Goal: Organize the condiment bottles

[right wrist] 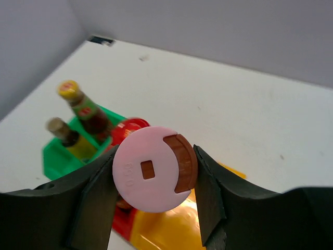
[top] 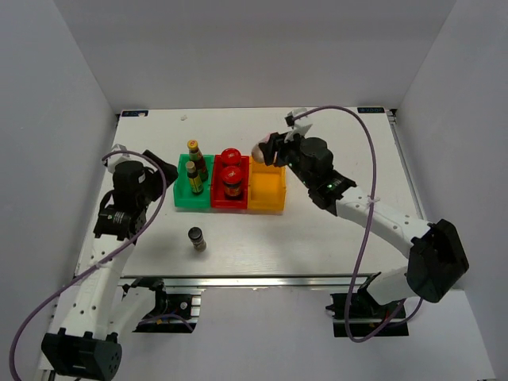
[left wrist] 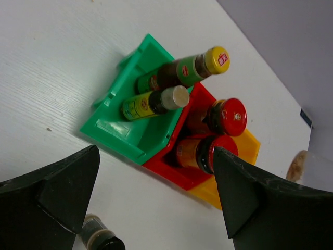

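Note:
The right gripper tilts downward next and comes down into the bin's far half (top: 268, 177) to release the pink shaker, since the orange bin below is still empty.
My right gripper (top: 266, 151) is shut on the pink shaker (right wrist: 154, 169) and holds it above the far end of the orange bin (top: 267, 189); the shaker's pink and brown cap faces the wrist camera. The tall dark yellow-capped bottle (top: 195, 157) and the small yellow bottle (top: 194, 178) stand in the green bin (top: 182, 198). Two squat red-lidded jars (top: 231, 157) (top: 232, 181) stand in the red bin (top: 230, 204). The small dark shaker (top: 197, 239) stands alone on the table in front of the bins. My left gripper (top: 163, 168) is open and empty, left of the green bin.
The three bins sit side by side at mid-table. White walls enclose the table on three sides. A purple cable loops over each arm. The table's front edge runs in front of the small dark shaker.

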{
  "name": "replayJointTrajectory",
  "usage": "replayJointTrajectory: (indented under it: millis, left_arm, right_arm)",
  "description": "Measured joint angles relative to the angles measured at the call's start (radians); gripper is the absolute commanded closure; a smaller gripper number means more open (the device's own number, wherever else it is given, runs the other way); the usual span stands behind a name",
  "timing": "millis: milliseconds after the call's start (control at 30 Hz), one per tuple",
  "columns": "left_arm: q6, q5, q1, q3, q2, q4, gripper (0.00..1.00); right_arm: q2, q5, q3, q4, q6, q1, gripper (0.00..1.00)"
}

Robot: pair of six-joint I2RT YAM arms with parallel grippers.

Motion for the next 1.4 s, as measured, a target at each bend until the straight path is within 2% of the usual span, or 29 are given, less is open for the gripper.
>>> replayJointTrajectory:
  millis: [100, 267, 533, 800, 833, 867, 933, 967, 1000, 1267, 1400]
  left_arm:
    - [0.02, 0.082, 0.0, -0.006, 0.062, 0.016, 0.02]
    - [0.035, 0.168, 0.0, -0.03, 0.088, 0.039, 0.02]
    - [0.046, 0.196, 0.0, -0.038, 0.082, 0.001, 0.02]
    - [0.09, 0.212, 0.0, -0.083, 0.079, -0.1, 0.02]
    - [0.095, 0.216, -0.001, -0.093, 0.08, -0.11, 0.02]
    - [0.101, 0.217, -0.002, -0.104, 0.081, -0.121, 0.02]
    - [0.113, 0.219, -0.01, -0.117, 0.087, -0.148, 0.02]
    - [0.119, 0.218, -0.017, -0.119, 0.09, -0.158, 0.02]
    - [0.123, 0.217, -0.027, -0.12, 0.093, -0.169, 0.02]
    - [0.134, 0.129, -0.208, -0.109, 0.119, -0.254, 0.02]
    - [0.135, 0.074, -0.292, -0.07, 0.161, -0.302, 0.03]
  right_arm:
    - [0.0, 0.016, -0.059, -0.034, 0.03, -0.059, 0.79]
    - [0.074, 0.017, -0.073, -0.072, 0.052, -0.084, 0.8]
    - [0.293, 0.024, 0.003, -0.083, 0.047, -0.1, 0.8]
    - [0.394, 0.052, 0.022, -0.074, 0.046, -0.101, 0.68]
    - [0.406, 0.051, 0.03, -0.074, 0.047, -0.101, 0.66]
    - [0.419, 0.051, 0.039, -0.072, 0.047, -0.101, 0.55]
    - [0.436, 0.052, 0.052, -0.07, 0.049, -0.101, 0.47]
    - [0.44, 0.053, 0.054, -0.069, 0.05, -0.101, 0.37]
    - [0.442, 0.054, 0.055, -0.069, 0.051, -0.101, 0.33]
    - [0.442, 0.057, 0.063, -0.077, 0.056, -0.101, 0.12]
    - [0.427, 0.054, 0.072, -0.101, 0.056, -0.1, 0.11]
